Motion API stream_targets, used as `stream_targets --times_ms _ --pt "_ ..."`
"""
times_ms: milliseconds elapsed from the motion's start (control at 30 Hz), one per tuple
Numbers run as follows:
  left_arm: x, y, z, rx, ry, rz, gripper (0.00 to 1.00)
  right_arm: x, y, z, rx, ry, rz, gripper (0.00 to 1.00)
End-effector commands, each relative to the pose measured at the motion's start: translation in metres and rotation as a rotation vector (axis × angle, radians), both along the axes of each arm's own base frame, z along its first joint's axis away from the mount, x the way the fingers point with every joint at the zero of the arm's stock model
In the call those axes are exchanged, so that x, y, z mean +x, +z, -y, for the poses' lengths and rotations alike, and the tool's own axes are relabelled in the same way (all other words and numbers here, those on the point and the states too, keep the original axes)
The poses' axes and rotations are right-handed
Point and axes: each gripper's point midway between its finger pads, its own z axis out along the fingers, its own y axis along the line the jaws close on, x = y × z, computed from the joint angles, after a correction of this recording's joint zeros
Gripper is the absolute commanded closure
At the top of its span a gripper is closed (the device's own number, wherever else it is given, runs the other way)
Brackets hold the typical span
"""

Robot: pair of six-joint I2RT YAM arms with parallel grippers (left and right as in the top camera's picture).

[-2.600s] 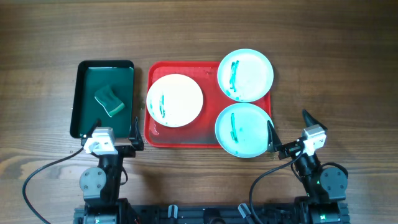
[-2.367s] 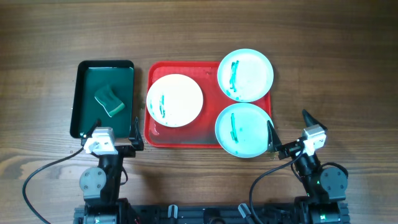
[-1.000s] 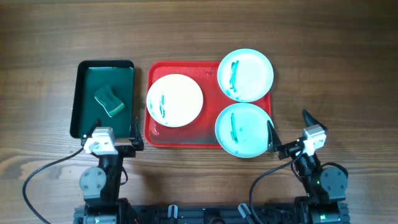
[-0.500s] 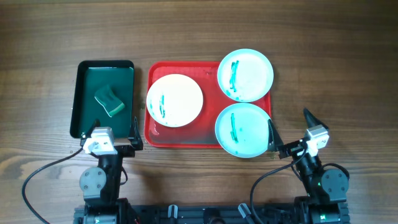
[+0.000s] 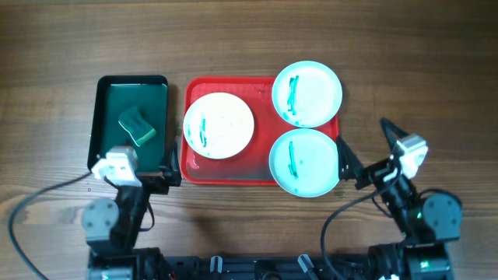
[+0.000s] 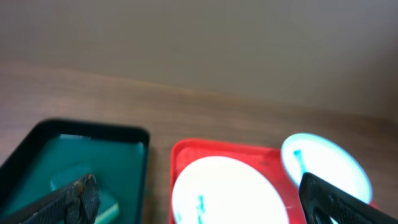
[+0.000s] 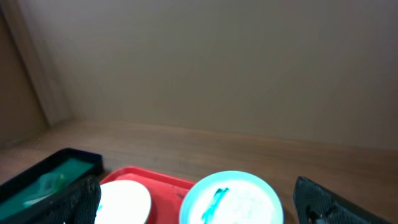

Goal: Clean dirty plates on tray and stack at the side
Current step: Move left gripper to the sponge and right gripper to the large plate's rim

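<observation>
Next I need to move my right gripper left in the overhead view and down onto the white plate's rim (image 5: 253, 125) (image 7: 149, 203) facing the turquoise plates, because bare tray leaves room.
The red tray (image 5: 189, 173) holds a white plate (image 5: 219, 125) and two pale turquoise plates, one at the back right (image 5: 306, 94) and one at the front right (image 5: 304, 162). All three carry teal smears. My left gripper (image 5: 136, 168) is open and empty at the front edge of the dark green tray. My right gripper (image 5: 367, 148) is open and empty just right of the front turquoise plate. The left wrist view shows the open left gripper (image 6: 196, 186), the white plate (image 6: 230, 193) and a turquoise plate (image 6: 323, 165). The right wrist view shows the open right gripper (image 7: 196, 196) and a turquoise plate (image 7: 233, 199).
A dark green tray (image 5: 101, 124) lies left of the red tray and holds a green sponge (image 5: 137, 126). Both turquoise plates overhang the red tray's right rim. Bare wooden table lies to the right of the plates and behind the trays.
Both arms have started to move. The left wrist has shifted left and the right wrist has shifted right and back. The plates and the sponge have not moved.
</observation>
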Motion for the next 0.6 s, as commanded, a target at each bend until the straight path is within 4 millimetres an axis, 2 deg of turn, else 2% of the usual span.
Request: stream_targets --times_ms 0,100,267,433,567 --pt "0.007 0.039 0.013 -0.031 -0.076 -0.06 0.0 0.01 0.026 -0.016 0.009 0.097 -0.059 0.0" --pt "0.02 0.052 0.012 -0.044 -0.074 -0.198 0.0 0.024 0.037 -0.027 0.01 0.156 -0.147 0.0" --pt "0.043 0.063 0.011 -0.012 -0.091 -0.451 0.0 0.053 0.039 -0.036 0.004 0.206 -0.378 0.0" --pt "0.055 0.037 -0.008 0.033 -0.013 -0.827 0.0 0.082 0.028 -0.043 -0.049 0.254 -0.621 0.0" --pt "0.077 0.006 -0.017 0.05 0.015 -1.005 0.0 0.103 0.001 -0.044 -0.155 0.306 -0.744 0.0"
